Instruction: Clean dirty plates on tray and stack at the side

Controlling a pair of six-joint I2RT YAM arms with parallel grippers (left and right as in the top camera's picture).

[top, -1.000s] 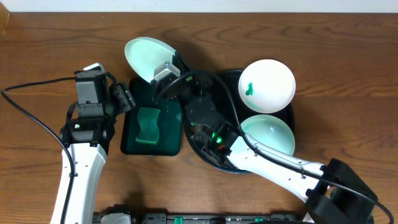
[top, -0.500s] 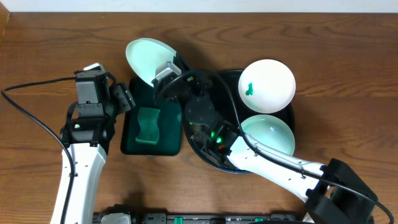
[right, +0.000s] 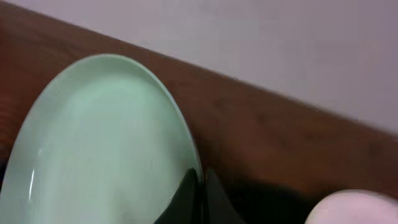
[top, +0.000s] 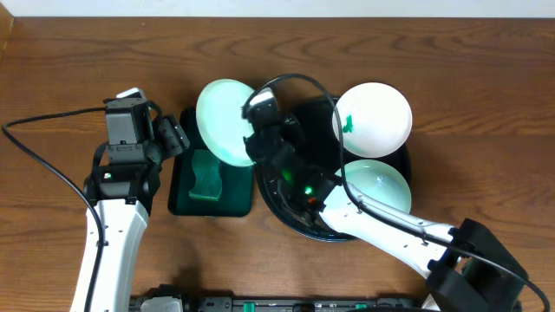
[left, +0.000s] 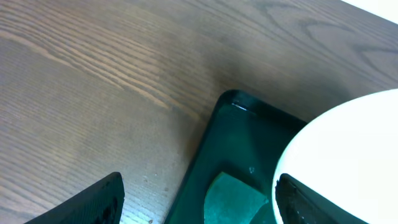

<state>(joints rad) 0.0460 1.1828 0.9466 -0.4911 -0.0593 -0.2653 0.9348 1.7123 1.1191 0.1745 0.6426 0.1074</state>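
Note:
I will next move my right gripper to the right in the overhead view, lower it onto the bare table past the black tray and release the plate it is holding, since the plate looks clean.
A pale mint plate (top: 224, 121) hangs tilted above the back right part of the small green tray, and my right gripper (top: 252, 132) is shut on its right rim. The right wrist view shows that plate (right: 99, 143) with the dark fingertips (right: 188, 198) pinching its edge. On the black tray (top: 317, 117) lie a white plate (top: 373, 119) with a green smear and another mint plate (top: 375, 186). My left gripper (top: 173, 137) stands open at the green tray's left side. In the left wrist view its fingers (left: 93, 202) hold nothing, and the held plate (left: 348, 155) fills the right.
The green tray (top: 184, 201) holds a green sponge (top: 206, 173) between the two arms; the sponge (left: 233, 199) also shows in the left wrist view. My right arm reaches across the black tray. Brown wooden table all around.
My right gripper has swung the mint plate from behind the green tray forward and right, so it now hangs over that tray. The left arm has not moved.

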